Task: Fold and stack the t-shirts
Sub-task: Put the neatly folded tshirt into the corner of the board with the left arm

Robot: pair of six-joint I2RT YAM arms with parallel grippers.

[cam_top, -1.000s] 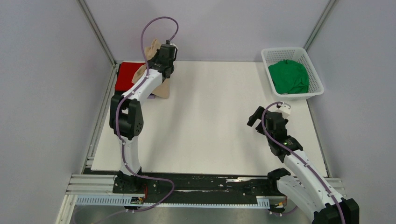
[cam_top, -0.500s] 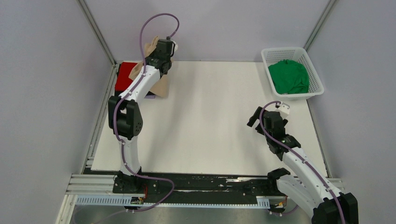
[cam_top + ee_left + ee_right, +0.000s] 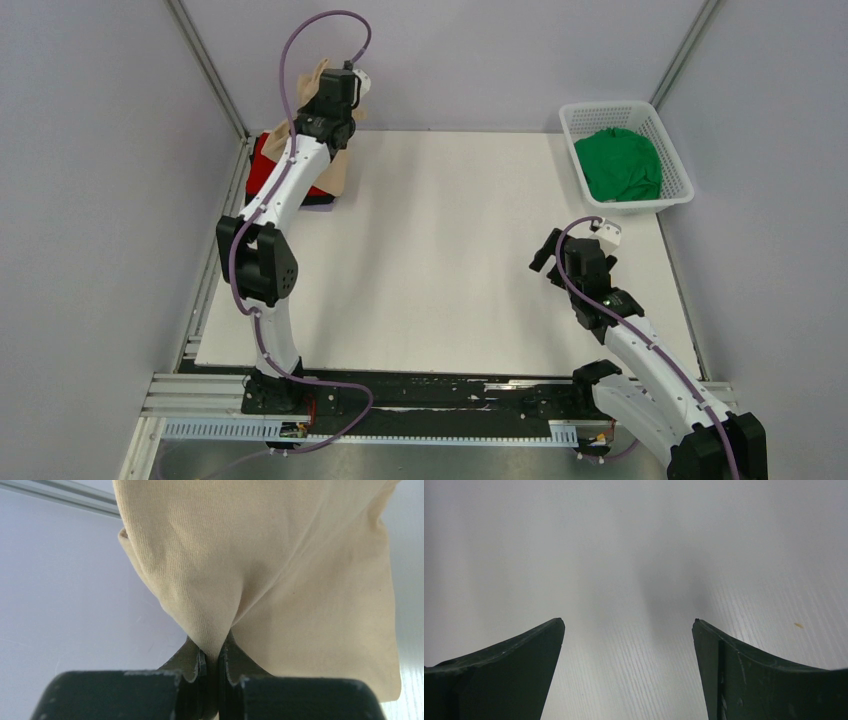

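Observation:
My left gripper lowers to the left in the top view and releases the beige-tan t-shirt next, since the folded red t-shirt [image 3: 262, 165] lies below it there.
A folded beige-tan t-shirt [image 3: 280, 570] hangs from my left gripper [image 3: 213, 655], whose jaws are shut on a pinched fold of the cloth. From above, this gripper [image 3: 335, 105] is raised over the table's far left corner, and the beige cloth [image 3: 338, 172] drapes down over the folded red t-shirt [image 3: 262, 165] lying there. A crumpled green t-shirt [image 3: 618, 163] sits at the far right. My right gripper [image 3: 547, 256] hovers low over bare table at the right, open, with nothing between its fingers [image 3: 524, 650].
The green shirt lies in a white lattice basket [image 3: 612, 108] at the table's far right corner. Grey walls and metal frame posts [image 3: 205, 65] close in the far left corner right behind the raised left arm. White tabletop [image 3: 450, 230] lies between the arms.

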